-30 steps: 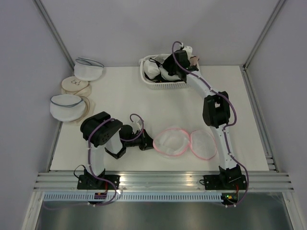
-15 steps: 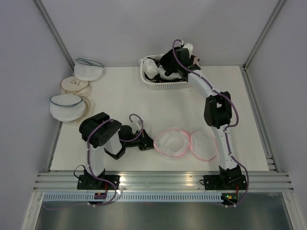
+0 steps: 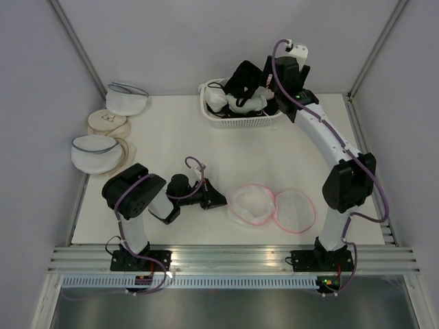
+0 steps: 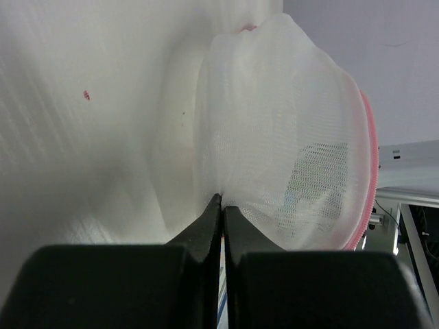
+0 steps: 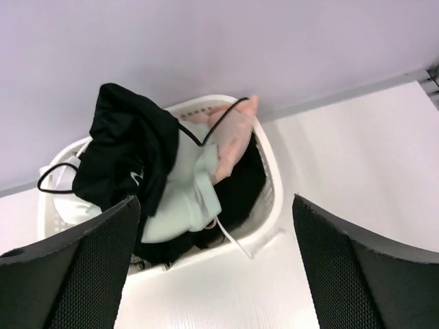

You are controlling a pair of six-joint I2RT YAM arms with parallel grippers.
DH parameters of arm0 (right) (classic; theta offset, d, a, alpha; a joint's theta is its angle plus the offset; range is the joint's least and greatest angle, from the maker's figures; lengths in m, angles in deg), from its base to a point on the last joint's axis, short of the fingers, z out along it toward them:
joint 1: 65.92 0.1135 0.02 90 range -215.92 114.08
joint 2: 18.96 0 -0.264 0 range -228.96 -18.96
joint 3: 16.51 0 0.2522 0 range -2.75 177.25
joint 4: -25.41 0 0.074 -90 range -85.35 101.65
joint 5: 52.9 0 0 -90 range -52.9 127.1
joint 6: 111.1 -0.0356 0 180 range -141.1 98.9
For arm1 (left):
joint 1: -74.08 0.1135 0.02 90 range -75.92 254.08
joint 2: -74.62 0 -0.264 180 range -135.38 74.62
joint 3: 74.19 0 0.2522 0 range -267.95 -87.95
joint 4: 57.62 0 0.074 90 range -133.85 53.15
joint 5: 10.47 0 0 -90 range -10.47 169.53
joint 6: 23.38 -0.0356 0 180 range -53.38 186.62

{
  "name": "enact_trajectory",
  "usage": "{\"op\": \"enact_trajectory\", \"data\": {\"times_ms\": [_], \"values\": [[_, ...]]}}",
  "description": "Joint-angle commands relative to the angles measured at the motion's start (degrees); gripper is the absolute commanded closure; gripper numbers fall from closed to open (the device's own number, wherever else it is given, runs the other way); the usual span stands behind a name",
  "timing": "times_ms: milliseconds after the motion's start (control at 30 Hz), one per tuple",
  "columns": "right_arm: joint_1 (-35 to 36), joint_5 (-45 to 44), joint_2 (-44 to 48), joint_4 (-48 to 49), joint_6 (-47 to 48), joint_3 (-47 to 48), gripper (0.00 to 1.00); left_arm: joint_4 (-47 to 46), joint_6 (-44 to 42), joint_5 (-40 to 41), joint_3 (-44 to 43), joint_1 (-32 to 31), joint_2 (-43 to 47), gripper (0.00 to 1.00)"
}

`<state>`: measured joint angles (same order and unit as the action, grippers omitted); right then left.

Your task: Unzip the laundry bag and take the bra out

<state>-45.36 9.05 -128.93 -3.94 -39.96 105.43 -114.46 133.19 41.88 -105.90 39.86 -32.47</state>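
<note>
The bra is already in the basket, so next I need to move my right gripper back and down from the basket [image 3: 237,123] onto the pink trim farthest from my left gripper.
The laundry bag [image 3: 251,203] lies unzipped on the table, its two white mesh halves side by side with pink trim. My left gripper [image 3: 221,201] is shut on the mesh at the edge of the left half; in the left wrist view the fingertips [image 4: 221,203] pinch the bag [image 4: 288,130]. The black bra [image 3: 243,77] lies on top of the pile in the white basket [image 3: 237,123] at the back. My right gripper [image 3: 269,92] hangs open just above the basket's right end with nothing in it. In the right wrist view, the bra [image 5: 123,147] drapes over the basket's left side.
The basket [image 5: 274,179] also holds mint, white and pale pink garments. Two white mesh bags with blue-grey trim [image 3: 126,100] [image 3: 95,152] and round beige pads [image 3: 108,122] sit at the far left. A metal rail runs along the near edge.
My right gripper opened and let the black bra drop into the basket, then lifted back to the right. My left gripper slid right, taking the bag with it.
</note>
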Motion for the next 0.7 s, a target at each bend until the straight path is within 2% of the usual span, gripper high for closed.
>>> {"op": "enact_trajectory", "data": {"times_ms": [0, 67, 233, 333, 400, 567, 667], "values": [[0.9, -7.4, 11.0, 1.1, -4.3, -14.8, 0.04, 2.1, -3.1, 0.3, -1.3, -0.1, 3.4, 0.98], [1.5, -7.7, 19.0, 1.1, -7.6, -25.1, 0.05, 3.5, -3.5, 0.5, -1.6, -0.1, 4.2, 0.98], [4.7, -9.8, 34.3, -5.3, -11.3, -41.3, 0.04, 4.9, -4.0, 0.4, -2.0, -0.1, 6.3, 0.98], [6.9, -9.5, 41.6, -9.6, -16.9, -49.9, 0.04, 6.3, -4.7, 1.2, -1.7, -0.2, 7.9, 0.98], [8.0, -9.4, 44.7, -13.1, -22.8, -56.0, 0.04, 6.8, -5.2, 2.3, -1.2, -0.2, 9.0, 0.98], [9.4, -6.8, 52.3, -15.5, -30.7, -69.2, 0.05, 10.1, -6.8, 6.3, 0.4, -0.1, 14.6, 0.98], [9.8, -5.5, 54.6, -16.3, -33.6, -73.4, 0.05, 13.0, -8.1, 10.6, 2.2, -0.2, 19.6, 0.98]]}}
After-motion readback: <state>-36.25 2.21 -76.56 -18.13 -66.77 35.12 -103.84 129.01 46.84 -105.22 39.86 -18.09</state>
